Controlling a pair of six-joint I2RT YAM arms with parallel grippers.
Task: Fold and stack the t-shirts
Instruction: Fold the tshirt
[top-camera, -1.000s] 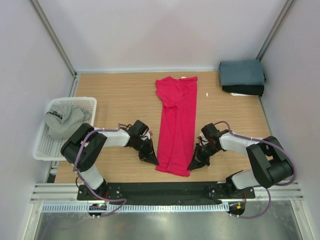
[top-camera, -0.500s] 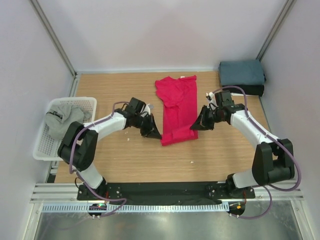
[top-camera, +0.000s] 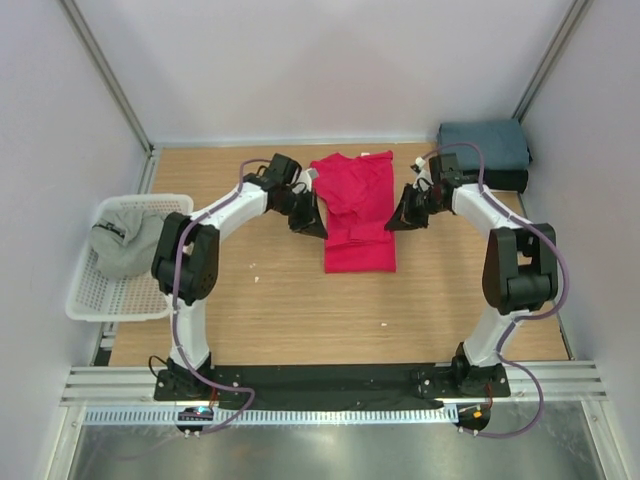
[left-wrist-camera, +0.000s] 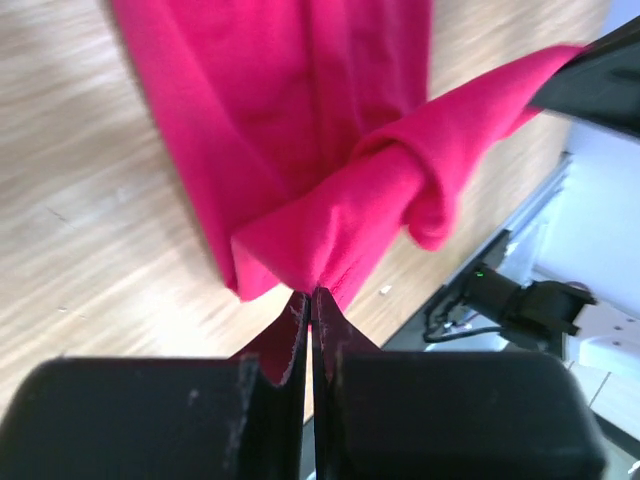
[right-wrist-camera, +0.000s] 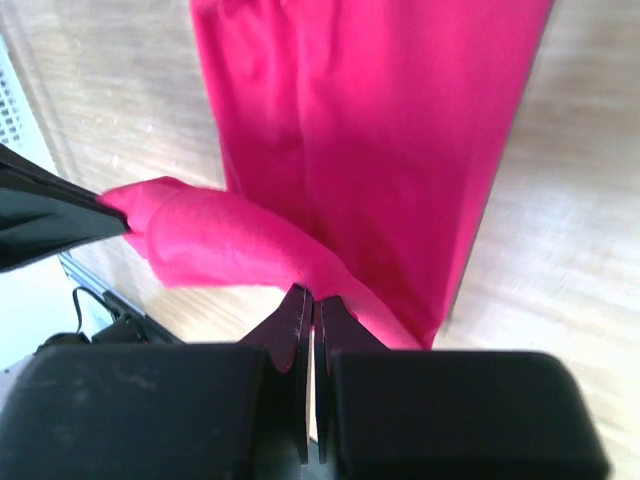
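Observation:
My right gripper holds the hem corner and needs to take it away from my base next, over the crimson-red t-shirt toward the t-shirt's far end (top-camera: 381, 164).
A crimson-red t-shirt (top-camera: 358, 215) lies lengthwise in the middle of the table, its near half lifted and doubled back over the far half. My left gripper (top-camera: 314, 227) is shut on the hem's left corner, and the cloth (left-wrist-camera: 330, 200) bunches right at its tips (left-wrist-camera: 311, 293). The right gripper (top-camera: 394, 224) is shut on the hem's right corner (right-wrist-camera: 312, 297), with the red cloth (right-wrist-camera: 380, 130) spread beyond it. A folded slate-blue t-shirt (top-camera: 483, 145) sits on a folded black one (top-camera: 492, 181) at the far right corner. The light grey t-shirt (top-camera: 125, 245) lies crumpled in the basket.
A white mesh basket (top-camera: 150, 302) stands at the table's left edge. Grey walls with metal posts close in the back and both sides. Small white specks lie on the wood (top-camera: 384, 323) near the front.
Both grippers carried the shirt's near hem from the table's front toward the collar, so the long red strip is now doubled to about half its length. The arms have stretched out far.

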